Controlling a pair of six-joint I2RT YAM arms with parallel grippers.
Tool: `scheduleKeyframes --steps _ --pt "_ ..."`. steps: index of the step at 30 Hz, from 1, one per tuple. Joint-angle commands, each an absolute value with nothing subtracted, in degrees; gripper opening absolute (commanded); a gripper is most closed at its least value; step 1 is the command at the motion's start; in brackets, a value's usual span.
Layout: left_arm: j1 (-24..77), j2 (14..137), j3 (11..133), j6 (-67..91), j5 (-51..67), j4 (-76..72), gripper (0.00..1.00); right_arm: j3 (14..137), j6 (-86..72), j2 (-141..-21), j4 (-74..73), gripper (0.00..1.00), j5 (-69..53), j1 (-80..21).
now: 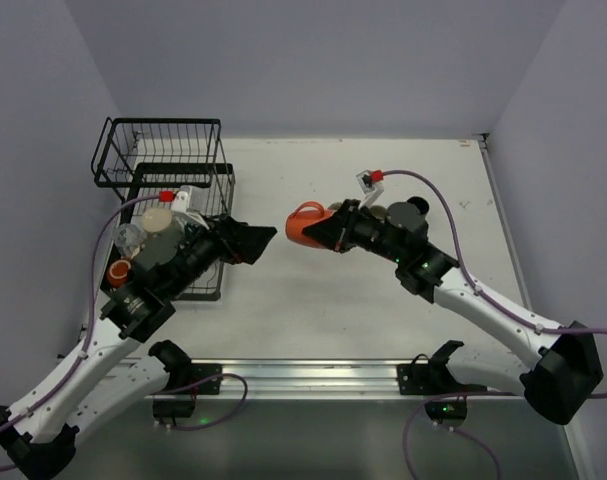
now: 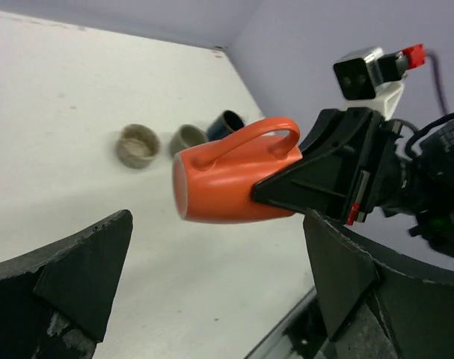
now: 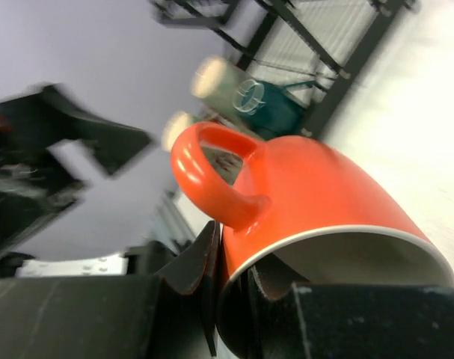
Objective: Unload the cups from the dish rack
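The orange-red mug hangs on its side. My right gripper needs to tilt downward next and bring the mug down onto empty table [image 1: 294, 207] beside the beige cup.
My right gripper [image 1: 328, 232] is shut on the rim of an orange-red mug [image 1: 305, 225], one finger inside it and one outside, and holds it on its side above the middle of the table. It shows in the right wrist view [image 3: 324, 187] and the left wrist view [image 2: 234, 179]. My left gripper [image 1: 263, 240] is open and empty just right of the black wire dish rack [image 1: 158, 150], its jaws facing the mug. The rack holds a cream cup [image 1: 158, 218], a clear glass tumbler [image 1: 130, 237], a small orange cup [image 1: 119, 270] and a dark teal cup [image 3: 275, 108].
Three cups stand on the table behind the right arm: beige [image 2: 137, 145], grey-olive [image 2: 188, 139] and dark blue [image 2: 227, 123]. Grey walls close the table at the back and sides. A metal rail [image 1: 313, 375] runs along the near edge.
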State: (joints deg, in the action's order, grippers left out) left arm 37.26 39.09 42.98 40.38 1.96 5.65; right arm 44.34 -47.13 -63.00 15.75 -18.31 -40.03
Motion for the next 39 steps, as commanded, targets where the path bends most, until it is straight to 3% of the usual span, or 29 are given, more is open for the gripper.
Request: scheduleKeyframes --steps 1,5,10,22,39 --pt "37.1 36.1 49.3 28.9 -10.4 22.6 1.00 61.6 -34.5 -69.4 -7.7 0.00 -12.3 -40.1" --pt "37.1 31.4 50.2 24.2 -20.2 32.2 1.00 77.5 -24.6 -82.4 -25.8 0.00 -5.6 -40.1" --pt "37.1 26.3 44.0 23.4 -23.5 30.9 1.00 99.9 -16.7 -97.9 -45.0 0.00 2.4 -40.0" --pt "36.2 23.6 40.5 22.1 -23.9 27.0 1.00 126.8 -10.7 -124.3 -56.8 0.00 6.9 -40.3" --pt "24.1 25.8 39.3 19.4 -11.4 23.6 1.00 129.7 -8.7 -134.6 -54.4 0.00 4.1 -40.3"
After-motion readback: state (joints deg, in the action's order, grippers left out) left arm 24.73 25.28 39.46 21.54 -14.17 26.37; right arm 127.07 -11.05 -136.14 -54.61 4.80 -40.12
